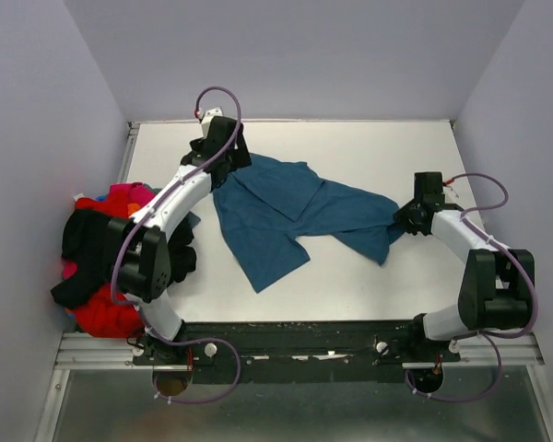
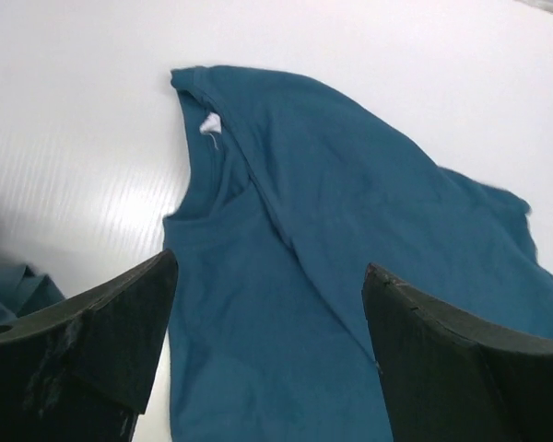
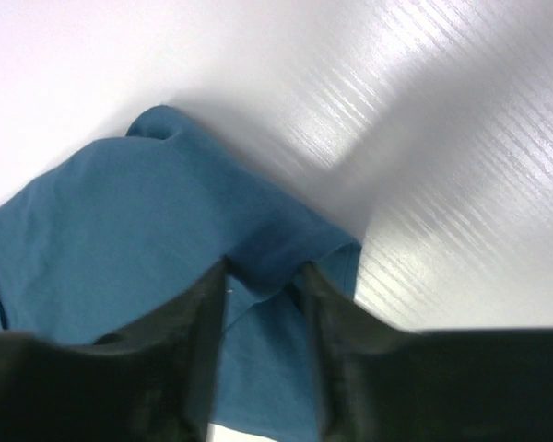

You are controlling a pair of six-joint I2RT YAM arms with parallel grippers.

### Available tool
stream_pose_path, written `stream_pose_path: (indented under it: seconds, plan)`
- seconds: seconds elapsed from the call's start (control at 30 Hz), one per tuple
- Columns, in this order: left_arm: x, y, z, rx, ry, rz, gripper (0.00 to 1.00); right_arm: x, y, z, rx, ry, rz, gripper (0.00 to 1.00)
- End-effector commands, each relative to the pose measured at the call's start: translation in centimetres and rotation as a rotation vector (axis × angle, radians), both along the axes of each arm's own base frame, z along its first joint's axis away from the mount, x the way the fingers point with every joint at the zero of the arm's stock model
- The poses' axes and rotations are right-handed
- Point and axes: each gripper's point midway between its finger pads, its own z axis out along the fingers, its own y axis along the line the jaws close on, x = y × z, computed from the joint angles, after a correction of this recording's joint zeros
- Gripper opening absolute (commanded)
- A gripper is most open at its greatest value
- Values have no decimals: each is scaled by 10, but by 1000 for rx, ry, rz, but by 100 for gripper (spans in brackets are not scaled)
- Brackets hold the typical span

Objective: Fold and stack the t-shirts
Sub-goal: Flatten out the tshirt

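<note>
My left gripper moves back and down onto the shirt's nearest corner [image 1: 258, 286] next, since that corner lies back of the gripper and below it, jutting onto bare table.
The teal-blue t-shirt [image 1: 286, 210] lies crumpled and partly folded over itself across the middle of the white table [image 1: 369, 147]. My left gripper [image 1: 229, 170] hovers over its far left end, open; in the left wrist view [image 2: 267, 267] the jaws stand wide apart above the shirt [image 2: 332, 184], near the collar with its white tag [image 2: 209, 124]. My right gripper [image 1: 398, 223] is at the shirt's right end, shut on a raised fold of the teal cloth [image 3: 267, 258].
A pile of other t-shirts sits on the table, along its left edge: red [image 1: 106, 313], black [image 1: 83, 239] and magenta [image 1: 129, 193]. Grey walls close in on the table at the left, right and back. The arm bases stand on the dark rail [image 1: 295, 341] at the near edge.
</note>
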Motion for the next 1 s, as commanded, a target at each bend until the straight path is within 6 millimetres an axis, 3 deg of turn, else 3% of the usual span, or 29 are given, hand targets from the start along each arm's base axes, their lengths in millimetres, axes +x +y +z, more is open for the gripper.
stream_pose_path:
  seconds: [0.0,0.03,0.1,0.13,0.23,0.37,0.53,0.67,0.97]
  plan:
    - [-79,-33,7,-31,68,-131,91,11,-5,5,-2,-46,-43,19]
    - [-101,-40,7,-29,71,-153,90,13,-6,7,-3,-51,-45,1]
    - [-142,-57,-4,-54,101,-218,89,16,-3,10,6,-57,-28,1]
    - [-166,-64,-23,-61,152,-258,87,17,-1,14,11,-68,-21,1]
    - [-216,-71,-44,-77,211,-341,84,24,5,38,-3,-161,22,1]
    - [-261,-75,-56,-69,240,-418,86,30,31,65,-4,-240,112,1]
    - [-290,-61,-82,-59,335,-363,84,26,38,65,-13,-257,140,1]
    - [-305,-68,-102,-116,370,-383,84,23,37,63,-23,-303,139,1]
    - [-311,-79,-127,-107,413,-400,85,21,40,67,-26,-343,156,1]
